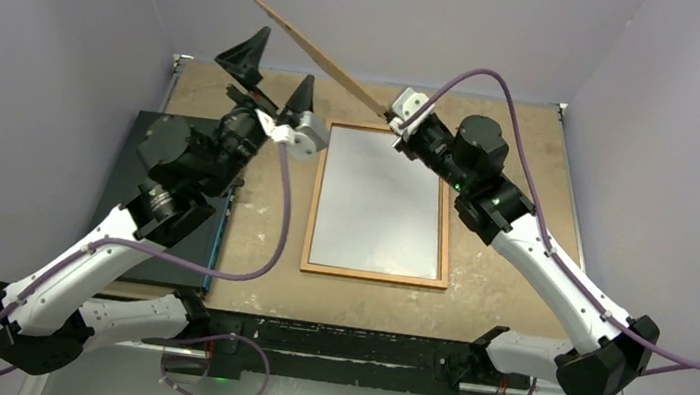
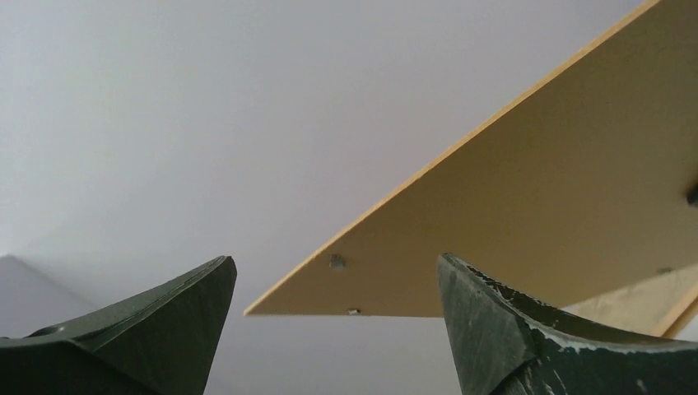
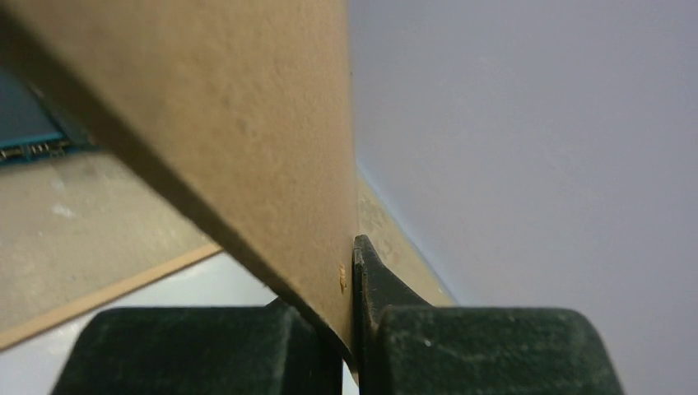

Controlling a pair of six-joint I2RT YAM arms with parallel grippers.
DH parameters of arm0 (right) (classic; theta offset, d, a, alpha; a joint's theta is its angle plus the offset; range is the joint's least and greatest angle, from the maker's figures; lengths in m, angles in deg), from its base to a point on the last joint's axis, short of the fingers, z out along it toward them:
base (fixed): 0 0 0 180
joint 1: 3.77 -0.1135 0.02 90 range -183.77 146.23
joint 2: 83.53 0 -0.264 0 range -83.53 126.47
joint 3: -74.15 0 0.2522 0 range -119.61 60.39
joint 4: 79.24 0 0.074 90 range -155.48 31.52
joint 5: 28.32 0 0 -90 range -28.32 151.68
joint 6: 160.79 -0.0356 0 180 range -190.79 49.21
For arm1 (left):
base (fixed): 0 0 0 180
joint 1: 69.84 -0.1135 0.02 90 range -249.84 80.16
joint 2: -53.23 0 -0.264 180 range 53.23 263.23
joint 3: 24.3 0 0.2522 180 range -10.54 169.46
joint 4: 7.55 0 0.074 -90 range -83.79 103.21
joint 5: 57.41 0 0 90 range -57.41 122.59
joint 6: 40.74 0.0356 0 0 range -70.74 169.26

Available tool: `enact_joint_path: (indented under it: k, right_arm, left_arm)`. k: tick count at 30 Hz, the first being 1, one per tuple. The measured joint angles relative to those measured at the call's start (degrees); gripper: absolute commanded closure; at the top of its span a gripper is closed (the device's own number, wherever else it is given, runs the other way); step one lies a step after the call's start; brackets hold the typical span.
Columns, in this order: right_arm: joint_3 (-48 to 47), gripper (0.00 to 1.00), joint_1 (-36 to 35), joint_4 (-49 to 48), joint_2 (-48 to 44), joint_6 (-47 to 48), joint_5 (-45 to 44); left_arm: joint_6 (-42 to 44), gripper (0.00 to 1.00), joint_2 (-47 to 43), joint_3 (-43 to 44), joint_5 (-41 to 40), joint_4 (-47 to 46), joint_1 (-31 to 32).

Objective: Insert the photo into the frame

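The pale pane [image 1: 380,206] [image 3: 202,284] lies below and back, so next my right gripper needs to move down and back, turn the slanted board flatter over the pane and release.
The frame [image 1: 374,275], thin orange-brown wood around a pale pane, lies flat in the middle of the table. The photo is not in view. My right gripper [image 1: 392,120] is shut on one edge of a plain brown backing board [image 1: 309,46], which it holds slanting up and to the left over the frame's far end. In the right wrist view the board [image 3: 247,123] is pinched between the fingers of that gripper [image 3: 350,329], with the frame's rim [image 3: 107,288] below. My left gripper [image 1: 275,78] stands open just below the board's raised end. The left wrist view shows the board's corner [image 2: 535,206] beyond that gripper [image 2: 337,329], untouched.
A dark flat box [image 1: 121,192] with a blue edge lies on the table's left side under my left arm. The same box shows in the right wrist view [image 3: 25,123]. Pale walls close in the table at the back and both sides.
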Motion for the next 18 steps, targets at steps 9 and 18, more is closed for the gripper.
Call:
enact_joint_path:
  k: [9,18]
  right_arm:
    - [-7.06,1.00,1.20,7.78,3.98,-11.69,1.38]
    - [-13.16,1.00,10.75,19.34,8.20,-27.67,14.34]
  left_arm:
    - [-6.60,0.05,-3.78,2.10,-3.39,-4.15,0.00]
    - [-11.80,0.00,-2.27,4.13,-15.89,-12.37,0.00]
